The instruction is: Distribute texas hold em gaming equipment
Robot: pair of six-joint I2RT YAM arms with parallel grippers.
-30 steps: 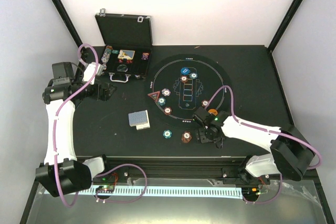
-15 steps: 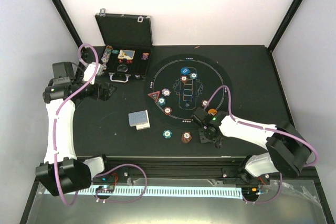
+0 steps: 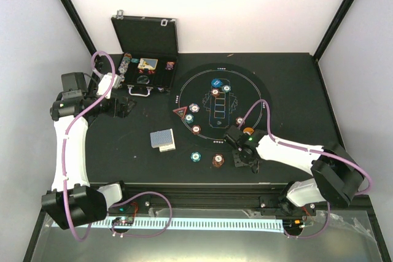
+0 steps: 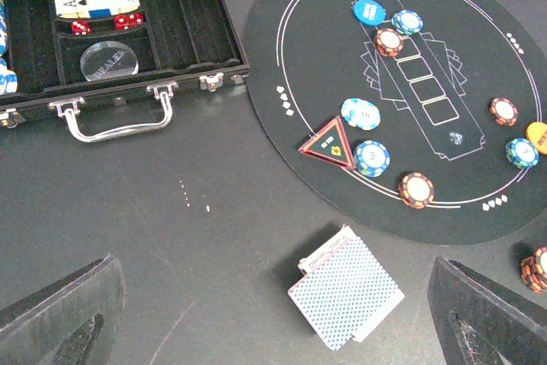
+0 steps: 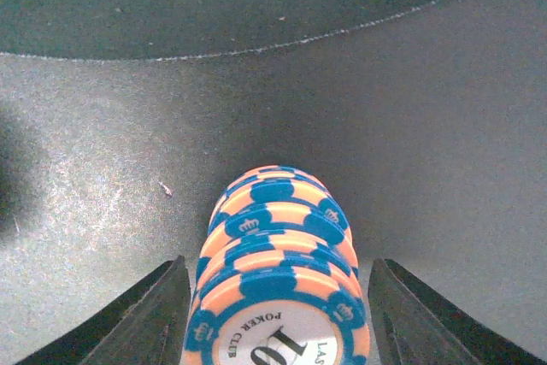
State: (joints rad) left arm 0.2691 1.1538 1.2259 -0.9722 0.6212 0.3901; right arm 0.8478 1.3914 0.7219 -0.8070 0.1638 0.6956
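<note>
My right gripper lifts the chips, carries them outward and lowers them to release next, since bare mat beside the farthest blue-white chip lies outward of it.
A stack of orange and blue chips [image 5: 278, 288] stands on the table just off the mat, and my right gripper [image 5: 278, 314] is around it, not yet shut, one finger on each side. From above, the right gripper [image 3: 244, 159] hides that stack. A red-brown chip stack [image 3: 218, 161] and a teal chip [image 3: 196, 156] lie to its left. The blue-backed card deck [image 4: 346, 297] rests on the table. A red triangle marker [image 4: 327, 143], a blue disc [image 4: 369, 11], an orange disc [image 4: 538, 136] and several chips lie on the mat. My left gripper [image 4: 273, 331] hovers open, holding nothing.
The round black mat [image 3: 245, 84] with its white outline fills the table's middle. An open black case [image 4: 214, 49] with chips, cards and dice stands at the back left, its handle [image 4: 115, 121] facing the table. The left arm [image 3: 64, 145] reaches along the left side.
The right gripper's jaws have narrowed onto the orange and blue chip stack, and that arm shifted slightly left. The left arm has stayed still.
</note>
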